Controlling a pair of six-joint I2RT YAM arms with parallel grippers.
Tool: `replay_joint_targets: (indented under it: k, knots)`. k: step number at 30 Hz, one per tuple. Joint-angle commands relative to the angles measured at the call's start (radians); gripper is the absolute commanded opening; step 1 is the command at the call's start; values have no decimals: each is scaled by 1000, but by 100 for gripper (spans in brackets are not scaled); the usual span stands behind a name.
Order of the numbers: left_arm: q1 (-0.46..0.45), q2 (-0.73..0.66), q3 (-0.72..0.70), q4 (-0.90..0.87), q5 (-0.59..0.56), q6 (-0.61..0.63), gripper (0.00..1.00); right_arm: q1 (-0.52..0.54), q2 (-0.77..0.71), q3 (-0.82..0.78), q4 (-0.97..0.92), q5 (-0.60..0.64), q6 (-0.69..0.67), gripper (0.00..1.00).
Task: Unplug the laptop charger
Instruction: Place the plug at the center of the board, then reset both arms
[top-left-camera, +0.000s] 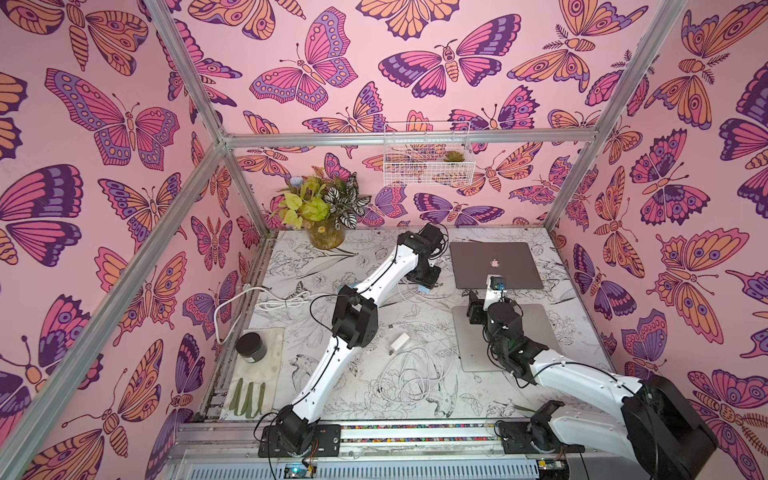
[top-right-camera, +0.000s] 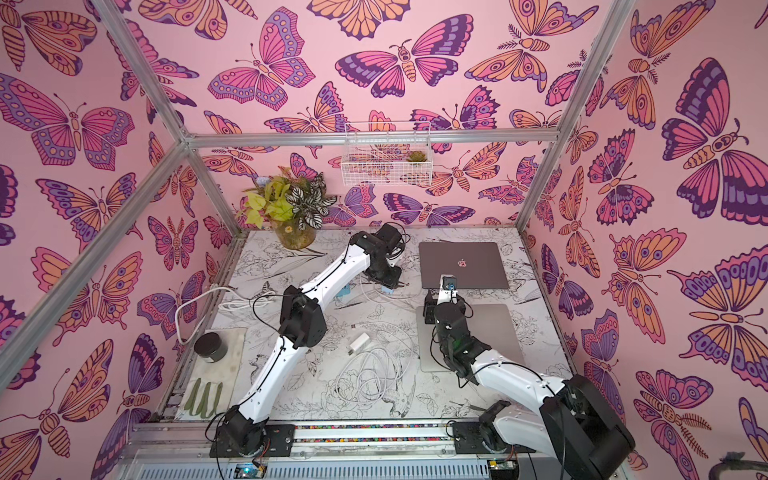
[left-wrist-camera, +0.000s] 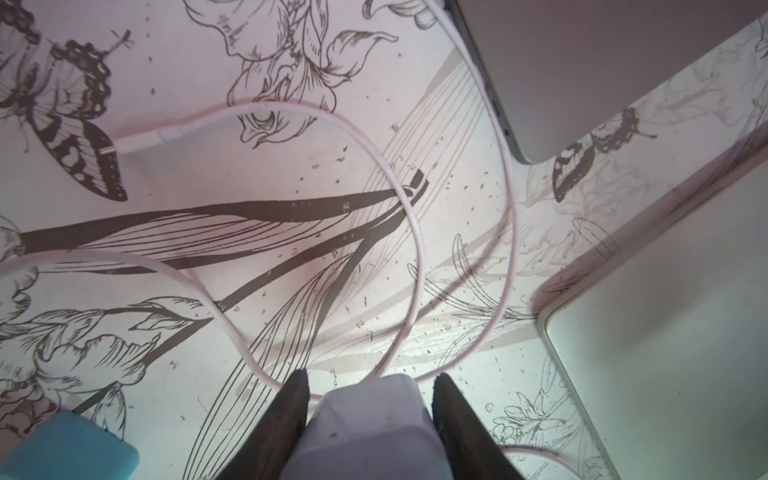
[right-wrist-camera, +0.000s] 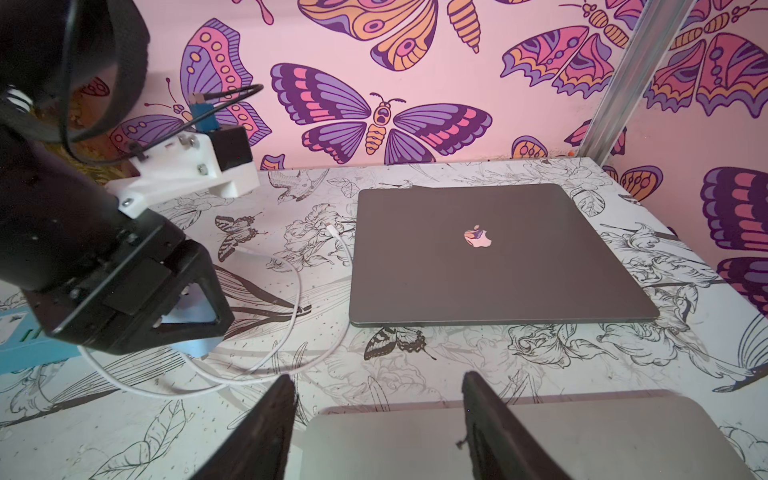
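Observation:
The white charger brick (left-wrist-camera: 365, 428) is already clear of the blue power strip, so I will lower my left gripper to the tabletop just below and let go of the brick.
My left gripper (left-wrist-camera: 372, 376) is shut on the white charger brick (left-wrist-camera: 365, 428), holding it a little above the table, left of the dark closed laptop (top-left-camera: 494, 266). The brick's thin white cable (left-wrist-camera: 417, 232) loops over the table. Its connector (left-wrist-camera: 166, 134) lies loose on the table, a short gap from the laptop's side edge (right-wrist-camera: 331, 227). The blue power strip (left-wrist-camera: 62, 449) lies beside the brick, apart from it. My right gripper (right-wrist-camera: 378, 378) stands open and empty over a silver closed laptop (right-wrist-camera: 540, 440), in front of the dark one.
A second white adapter (top-left-camera: 400, 341) with a coiled white cable (top-left-camera: 415, 374) lies mid-table. A potted plant (top-left-camera: 326, 237) stands at the back left. A black jar (top-left-camera: 251, 347) and green strips (top-left-camera: 249, 399) sit on a pale board front left. A thick white cord (top-left-camera: 232, 307) runs along the left wall.

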Motion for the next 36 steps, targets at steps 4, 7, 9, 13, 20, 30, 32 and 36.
replay_joint_targets:
  k: [4, 7, 9, 13, 20, 30, 32, 36]
  knots:
    - [18, 54, 5, 8, 37, 15, 39, 4, 11, 29, -1, -8, 15, 65]
    - [22, 56, 6, 21, 35, 18, 41, 3, 21, 31, -2, -11, 17, 65]
    - [24, 55, 6, 36, 28, 21, 50, 4, 28, 33, 0, -13, 18, 65]
    - [28, 49, 6, 75, 8, 19, 67, 4, 39, 35, 9, -18, 16, 65]
    - [22, -133, -39, 133, -112, 17, 77, 4, 7, 10, 49, -35, -45, 65]
    - [91, -1177, -1526, 1403, -229, 67, 100, -14, -105, 39, 52, 261, -265, 98]
    - [132, -1321, -1730, 1534, -299, 67, 100, -59, -110, 52, 7, 295, -269, 100]
    - [227, -1551, -1945, 1441, -590, 8, 100, -201, -123, 47, -140, 301, -141, 100]
